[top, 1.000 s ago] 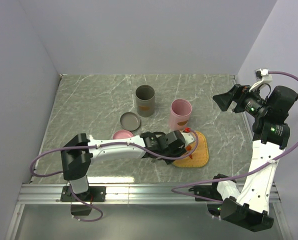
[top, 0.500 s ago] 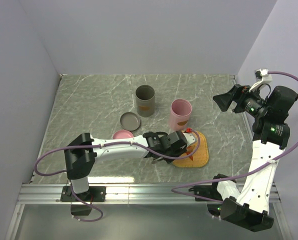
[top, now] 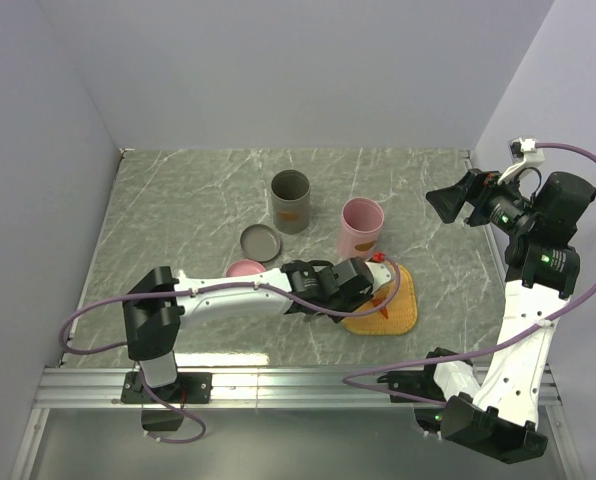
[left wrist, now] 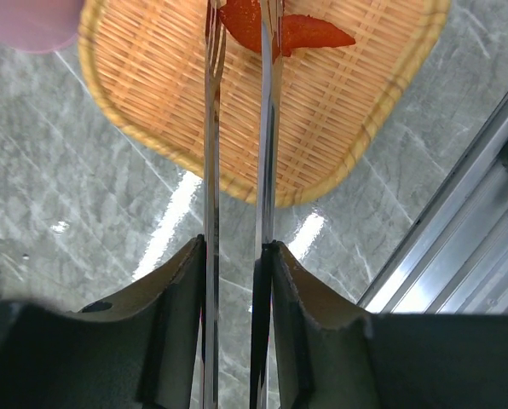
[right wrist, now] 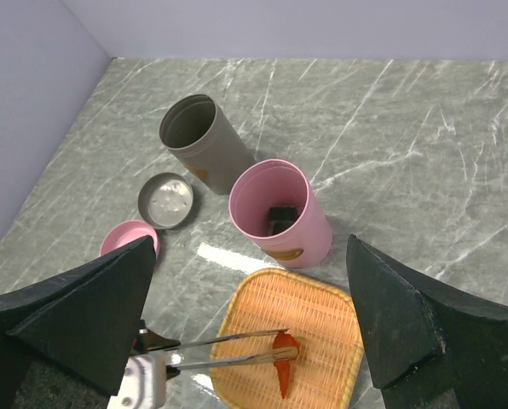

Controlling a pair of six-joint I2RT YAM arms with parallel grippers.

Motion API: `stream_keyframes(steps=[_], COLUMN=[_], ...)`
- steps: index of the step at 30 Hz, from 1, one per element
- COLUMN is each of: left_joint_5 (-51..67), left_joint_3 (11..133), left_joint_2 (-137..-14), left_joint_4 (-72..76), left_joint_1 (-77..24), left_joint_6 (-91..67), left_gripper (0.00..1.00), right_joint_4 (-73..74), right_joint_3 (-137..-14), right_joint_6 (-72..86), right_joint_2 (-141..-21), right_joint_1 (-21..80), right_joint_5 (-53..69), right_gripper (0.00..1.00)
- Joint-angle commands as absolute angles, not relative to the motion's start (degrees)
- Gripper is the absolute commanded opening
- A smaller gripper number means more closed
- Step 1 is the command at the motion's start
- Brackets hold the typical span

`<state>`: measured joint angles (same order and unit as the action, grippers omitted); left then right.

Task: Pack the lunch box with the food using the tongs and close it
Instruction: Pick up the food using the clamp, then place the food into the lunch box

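Observation:
The pink cylinder already holds a food piece, so my left gripper will rise and move outward over the grey cylinder's opening [top: 290, 184] to release this one.
My left gripper [top: 366, 286] [left wrist: 237, 251] is shut on the tongs [left wrist: 211, 128] [right wrist: 228, 351], both silver arms pressed between its fingers [left wrist: 181, 294]. The tongs reach over the orange woven tray [left wrist: 152, 77] [top: 400, 316] [right wrist: 322, 311], their tips on either side of an orange-red food piece [left wrist: 309, 32] [right wrist: 284, 362] lying on it. The pink lunch box cylinder [top: 362, 225] [right wrist: 279, 213] stands open just behind the tray, with a dark piece inside. My right gripper [top: 448, 203] [right wrist: 250, 328] hangs open high at the right, holding nothing.
A grey open cylinder [top: 290, 200] [right wrist: 199, 141] stands left of the pink one. A grey lid [top: 260, 241] [right wrist: 166, 200] and a pink lid [top: 245, 269] [right wrist: 126, 240] lie flat in front of it. The table's metal front rail [left wrist: 458, 221] runs close to the tray.
My left gripper has squeezed the tongs narrower, bringing their tips in against the orange-red piece. The right arm has not moved.

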<state>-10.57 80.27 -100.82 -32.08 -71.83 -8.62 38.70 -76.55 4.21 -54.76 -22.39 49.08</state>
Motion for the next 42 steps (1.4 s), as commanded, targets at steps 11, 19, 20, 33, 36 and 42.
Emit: stream_keyframes(steps=[11,19,20,33,36,42], left_joint_5=[-11.25,-9.5,-9.41,-4.14,-4.13,-3.61], left_joint_3=[81.83,81.39,81.21,85.34,86.04,86.48], left_joint_2=[-92.55,-88.16,-87.63,-80.78,-79.37,-78.49], left_joint_4=[-30.67,-30.5,-30.32,-32.61,-32.35,-31.73], left_joint_1=[-72.25,-70.49,-70.31,-57.76,-54.06,-46.86], left_joint_6=[-6.24,-4.57,-4.4,-7.99,-8.17,-8.44], left_gripper=[0.29,0.28,0.28,0.28,0.28,0.29], right_joint_4=[38.32,38.93,39.02,40.6,40.69,40.25], right_joint_3=[-78.31,-79.01,-79.01,-80.59,-80.68,-80.42], right_joint_6=[4.22,4.13,4.04,3.78,3.95,4.31], right_joint_2=[-54.49,-54.84,-54.93,-55.81,-55.99,-56.34], right_joint_1=[-22.76,-22.85,-22.85,-22.76,-22.76,-22.76], right_joint_5=[48.96,49.13,49.04,48.78,48.87,49.31], right_gripper=[1.0,1.0,1.0,1.0,1.0,1.0])
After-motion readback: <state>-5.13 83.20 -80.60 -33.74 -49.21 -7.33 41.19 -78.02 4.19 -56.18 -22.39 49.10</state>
